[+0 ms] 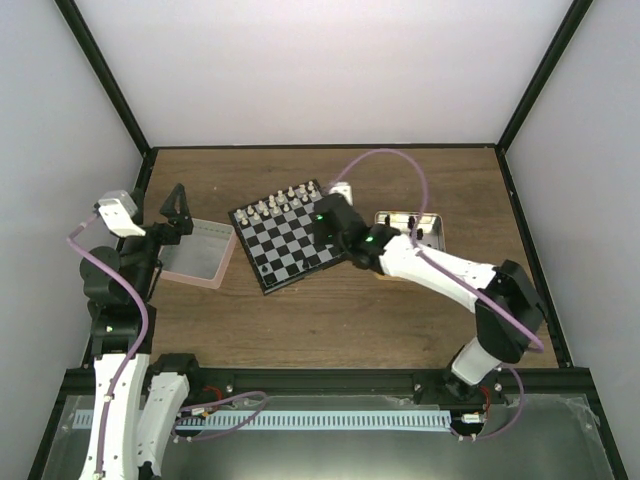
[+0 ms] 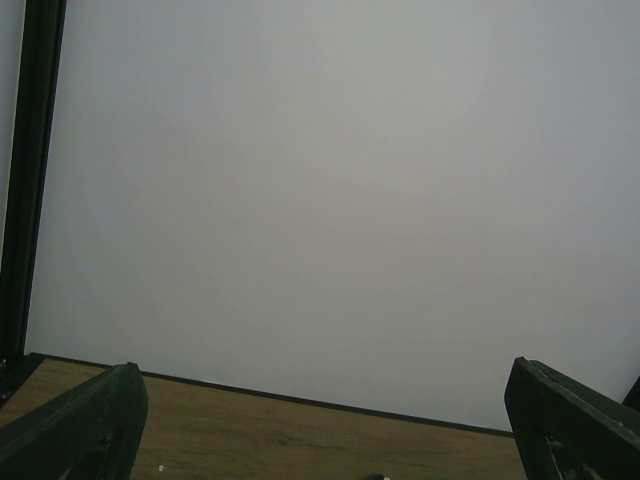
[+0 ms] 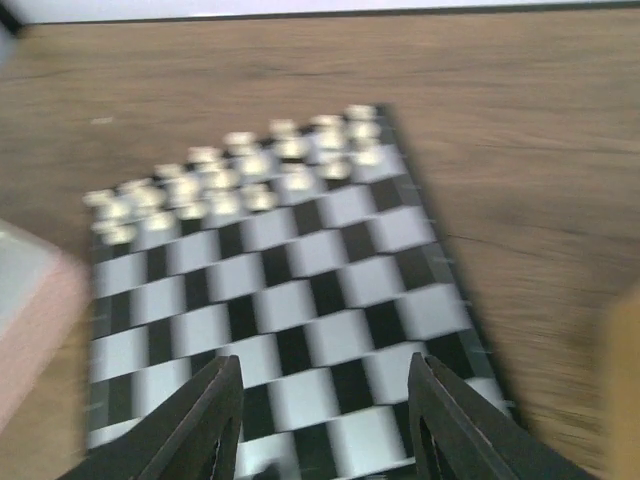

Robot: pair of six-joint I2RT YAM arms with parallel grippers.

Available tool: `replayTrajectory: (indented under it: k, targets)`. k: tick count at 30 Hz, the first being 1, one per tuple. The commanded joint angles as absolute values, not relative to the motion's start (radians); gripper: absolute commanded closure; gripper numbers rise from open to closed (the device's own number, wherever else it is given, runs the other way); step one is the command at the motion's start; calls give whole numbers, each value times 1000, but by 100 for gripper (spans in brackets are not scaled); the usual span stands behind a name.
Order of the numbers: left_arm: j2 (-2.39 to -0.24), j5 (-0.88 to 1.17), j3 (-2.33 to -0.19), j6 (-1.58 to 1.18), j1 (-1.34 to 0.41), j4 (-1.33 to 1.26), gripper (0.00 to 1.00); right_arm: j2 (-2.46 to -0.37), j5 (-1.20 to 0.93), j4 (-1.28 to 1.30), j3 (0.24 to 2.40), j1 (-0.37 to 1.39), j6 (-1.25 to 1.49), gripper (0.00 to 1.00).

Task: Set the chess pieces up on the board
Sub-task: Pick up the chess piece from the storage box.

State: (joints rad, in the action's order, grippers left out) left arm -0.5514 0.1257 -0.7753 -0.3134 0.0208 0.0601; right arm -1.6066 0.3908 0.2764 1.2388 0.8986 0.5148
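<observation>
I should next move my empty right gripper to the right in the top view and down onto one of the black pieces still in the metal tin (image 1: 434,222).
The board (image 1: 285,245) lies at the table's middle, turned a little. The white chess pieces (image 1: 280,203) stand in two rows along its far edge. One black chess piece (image 1: 263,270) stands near its front left corner. Other black pieces (image 1: 417,233) lie in a metal tin (image 1: 434,222) to the right. My right gripper (image 1: 326,228) hovers over the board's right side, open and empty. In the right wrist view it (image 3: 323,365) is above the near squares of the blurred board (image 3: 300,300), with the white pieces (image 3: 240,170) beyond. My left gripper (image 1: 178,214) is raised at the left, open and empty.
A pink-rimmed shallow tray (image 1: 199,252) lies left of the board, under my left gripper. The left wrist view shows only the grey wall (image 2: 330,200), a strip of table and my own wide-apart fingers (image 2: 100,420). Black frame posts border the table.
</observation>
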Motion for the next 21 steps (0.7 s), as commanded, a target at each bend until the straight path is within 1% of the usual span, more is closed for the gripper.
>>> replayTrajectory:
  k: [1, 4, 7, 13, 17, 19, 21]
  targets:
    - [-561, 140, -766, -307, 17, 38, 0, -1524, 467, 348, 1117, 732, 574, 53]
    - [-566, 145, -766, -309, 16, 36, 0, -1437, 427, 364, 1013, 600, 620, 54]
    - [-574, 147, -765, -310, 14, 34, 0, -1390, 381, 371, 933, 484, 625, 57]
    - [-596, 154, -764, -317, 14, 34, 0, -1451, 292, 365, 889, 321, 564, 63]
    - [-607, 168, -764, -322, 8, 32, 0, -1507, 245, 334, 880, 271, 543, 67]
    - [-611, 169, -762, -323, 8, 31, 0, -1525, 226, 326, 878, 268, 536, 71]
    - [-616, 164, -761, -324, 8, 31, 0, -1545, 222, 328, 878, 265, 538, 72]
